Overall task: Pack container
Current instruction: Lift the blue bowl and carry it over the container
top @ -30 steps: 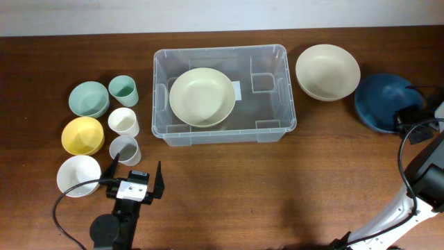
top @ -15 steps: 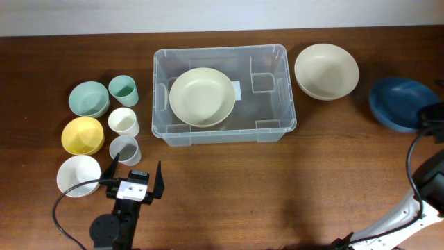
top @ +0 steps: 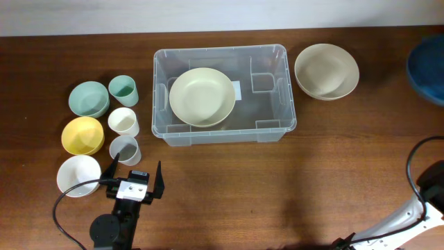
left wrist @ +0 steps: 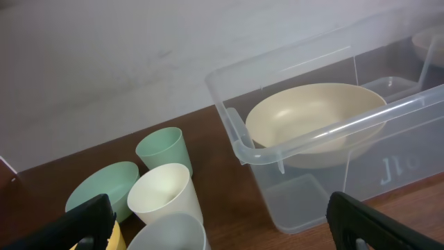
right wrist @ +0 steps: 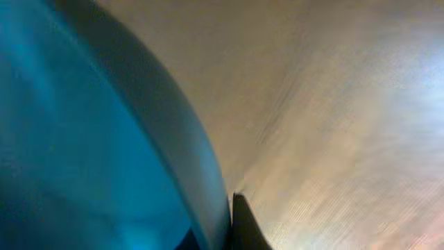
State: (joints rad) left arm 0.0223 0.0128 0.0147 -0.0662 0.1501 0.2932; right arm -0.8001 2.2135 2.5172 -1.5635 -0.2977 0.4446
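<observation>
The cream bowl (top: 202, 96) is empty, so my right gripper should next go left in the overhead view, over that bowl, then lower and release what it holds.
The container (top: 222, 50), a large clear bin, stands at the table's centre back with a cream bowl (top: 202, 96) inside its left half. The left wrist view shows the container's near rim (left wrist: 326, 132) and that bowl (left wrist: 312, 114). A blue bowl (top: 427, 59) hangs blurred at the right edge of the overhead view. In the right wrist view my right gripper (right wrist: 229, 222) is shut on the blue bowl (right wrist: 83, 153), one dark finger (right wrist: 241, 226) pressed against its rim. My left gripper (top: 134, 179) stands open near the front left, empty, below the cups.
A beige bowl (top: 326, 71) sits right of the container. At the left stand a green bowl (top: 89, 98), a green cup (top: 123, 90), a cream cup (top: 123, 121), a grey cup (top: 125, 149), a yellow bowl (top: 82, 135) and a white bowl (top: 78, 175).
The blue bowl has been lifted off the table and carried up and to the right edge of the overhead view. The right gripper has left that view. The left arm stayed still.
</observation>
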